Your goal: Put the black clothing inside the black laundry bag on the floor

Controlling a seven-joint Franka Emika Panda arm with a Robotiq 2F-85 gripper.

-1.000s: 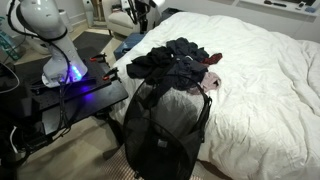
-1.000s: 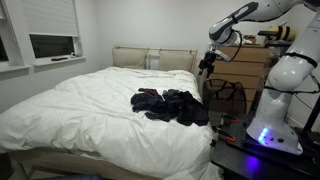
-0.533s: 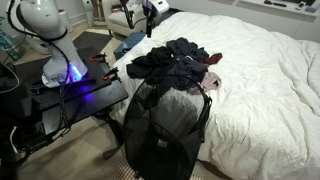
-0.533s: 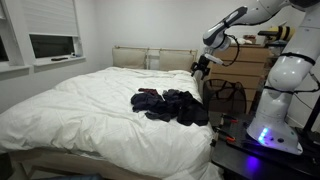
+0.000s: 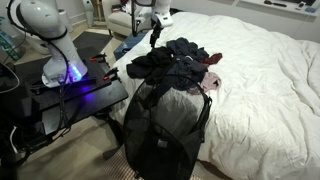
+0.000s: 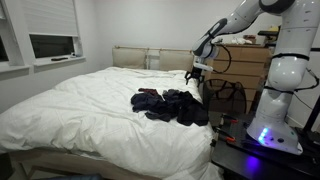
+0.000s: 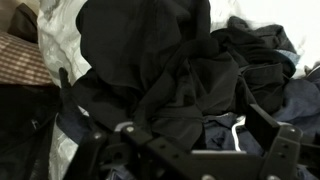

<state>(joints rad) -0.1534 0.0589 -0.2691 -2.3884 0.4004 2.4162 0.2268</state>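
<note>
The bunched folds of the black clothing [image 7: 190, 108] are at the pile's near edge, and I will lower my gripper into them, then close.
A pile of dark clothes lies on the white bed near its edge, with black clothing [image 5: 178, 58] on top; it also shows in an exterior view [image 6: 172, 104]. In the wrist view the black garment [image 7: 150, 70] fills the middle. The black mesh laundry bag [image 5: 165, 128] stands on the floor beside the bed, its top open; it also shows past the bed edge in an exterior view [image 6: 226, 96]. My gripper [image 5: 155, 38] hangs open above the pile's near edge, also seen in an exterior view [image 6: 193, 76]. Its fingers [image 7: 180, 140] hold nothing.
The white bed [image 5: 262, 80] fills the right side. The robot base [image 5: 62, 62] stands on a dark table [image 5: 75, 100] next to the bag. A wooden dresser [image 6: 245, 65] stands behind the arm. A plaid cloth [image 7: 22, 62] lies at the wrist view's left.
My gripper has moved down and toward the clothes pile. The clothes and the bag have not moved.
</note>
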